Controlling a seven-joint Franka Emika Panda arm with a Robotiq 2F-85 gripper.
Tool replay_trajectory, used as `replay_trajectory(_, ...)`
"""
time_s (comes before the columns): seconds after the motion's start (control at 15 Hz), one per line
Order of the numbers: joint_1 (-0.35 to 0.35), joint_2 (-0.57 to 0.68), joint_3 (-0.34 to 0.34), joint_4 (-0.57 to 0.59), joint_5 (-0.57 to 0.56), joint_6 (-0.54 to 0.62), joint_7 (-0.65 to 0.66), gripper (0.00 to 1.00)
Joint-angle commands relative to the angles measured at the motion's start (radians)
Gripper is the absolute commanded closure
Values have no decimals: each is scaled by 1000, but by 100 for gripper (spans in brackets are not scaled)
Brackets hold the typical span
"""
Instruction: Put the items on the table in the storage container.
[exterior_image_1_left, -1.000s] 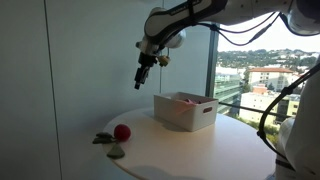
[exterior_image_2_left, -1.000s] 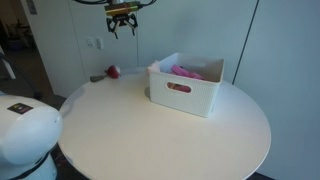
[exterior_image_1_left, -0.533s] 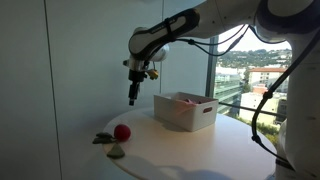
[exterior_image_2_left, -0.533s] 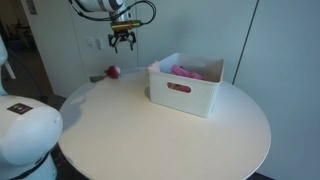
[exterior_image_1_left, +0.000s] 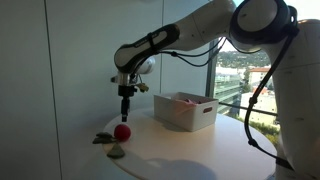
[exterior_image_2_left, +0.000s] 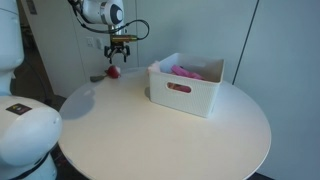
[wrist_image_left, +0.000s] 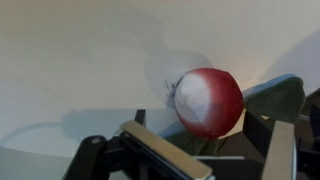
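My gripper will move down onto the red radish (exterior_image_1_left: 122, 132) (wrist_image_left: 208, 102) and close around its sides, because the radish is just below, between the open fingers.
A red radish (exterior_image_1_left: 122, 132) lies on the round white table (exterior_image_1_left: 190, 150) near its far edge, also seen in an exterior view (exterior_image_2_left: 113, 71) and large in the wrist view (wrist_image_left: 208, 100). Dark green flat pieces (exterior_image_1_left: 104, 139), its leaves (exterior_image_1_left: 117, 152), lie beside it. My gripper (exterior_image_1_left: 126, 108) hangs just above the radish, open and empty; it also shows in an exterior view (exterior_image_2_left: 118, 56). In the wrist view the radish sits between my spread fingers (wrist_image_left: 205, 150). The white storage container (exterior_image_1_left: 185, 110) holds a pink item (exterior_image_2_left: 186, 72).
A wall stands right behind the radish and the table's edge. A large window is behind the container (exterior_image_2_left: 184, 85). A white robot base (exterior_image_2_left: 25, 135) stands in front of the table.
The arm has swung away from the container and down, from high above the table to just over the red radish. The gripper stays open.
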Motion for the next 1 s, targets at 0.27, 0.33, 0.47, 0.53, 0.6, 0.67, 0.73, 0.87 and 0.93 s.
replay_trajectory(0.27,-41,185,45,188,19,-101,-104,0)
replay_trajectory(0.33,-44,203,47,205,20,-105,-111,0)
replay_trajectory(0.47,-52,241,52,246,24,-124,-133,0)
replay_trajectory(0.53,-58,257,58,265,29,-129,-155,25)
replay_trajectory(0.6,-61,272,61,283,36,-144,-163,26)
replay_trajectory(0.67,-65,284,65,296,43,-150,-178,32)
replay_trajectory(0.73,-70,295,69,313,53,-167,-189,42)
replay_trajectory(0.87,-74,310,74,342,67,-196,-198,58)
replay_trajectory(0.93,-78,316,75,356,75,-214,-205,65)
